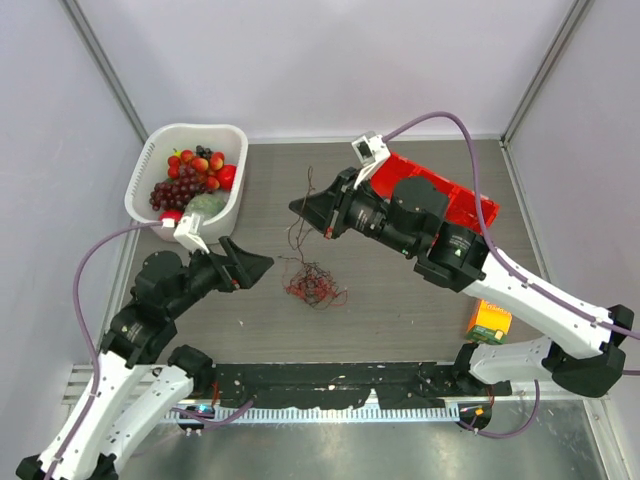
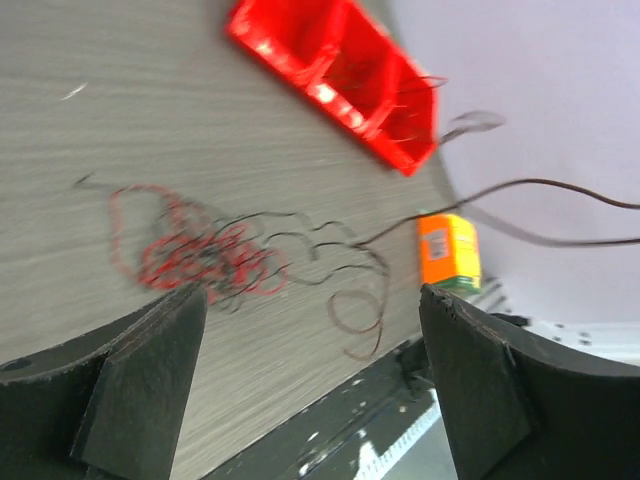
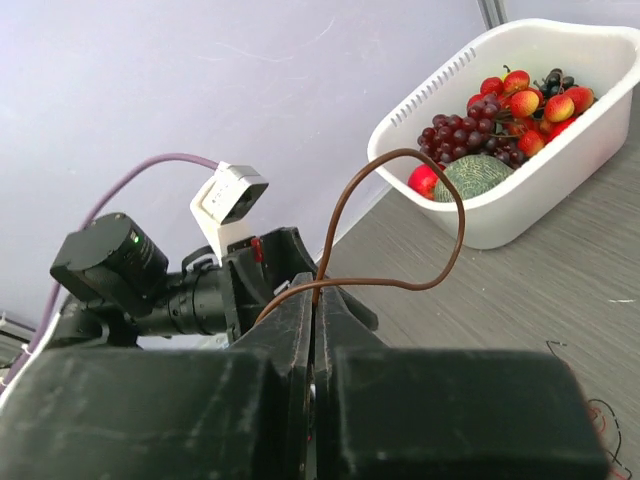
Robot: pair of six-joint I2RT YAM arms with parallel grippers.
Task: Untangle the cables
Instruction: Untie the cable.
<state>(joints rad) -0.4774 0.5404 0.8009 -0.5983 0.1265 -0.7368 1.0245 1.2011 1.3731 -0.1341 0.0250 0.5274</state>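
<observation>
I should move my right gripper to the right in the top view and down, to let go of the brown cable in the tray's middle section, which is clear of the tangle.
A small tangle of thin red and dark cables point(image 1: 313, 288) lies on the grey table near its middle. It also shows in the left wrist view point(image 2: 205, 252). My right gripper point(image 1: 296, 207) hangs above and behind the tangle, shut on a brown cable point(image 3: 400, 225) that loops up from between its fingers. Dark strands point(image 1: 300, 215) hang from it down toward the tangle. My left gripper point(image 1: 268, 263) is open and empty, just left of the tangle, above the table.
A white basket point(image 1: 233, 135) of toy fruit stands at the back left. A red compartment tray point(image 1: 455, 205) lies at the back right under my right arm. An orange box point(image 1: 488, 322) sits at the right. A black rail point(image 1: 330, 380) runs along the near edge.
</observation>
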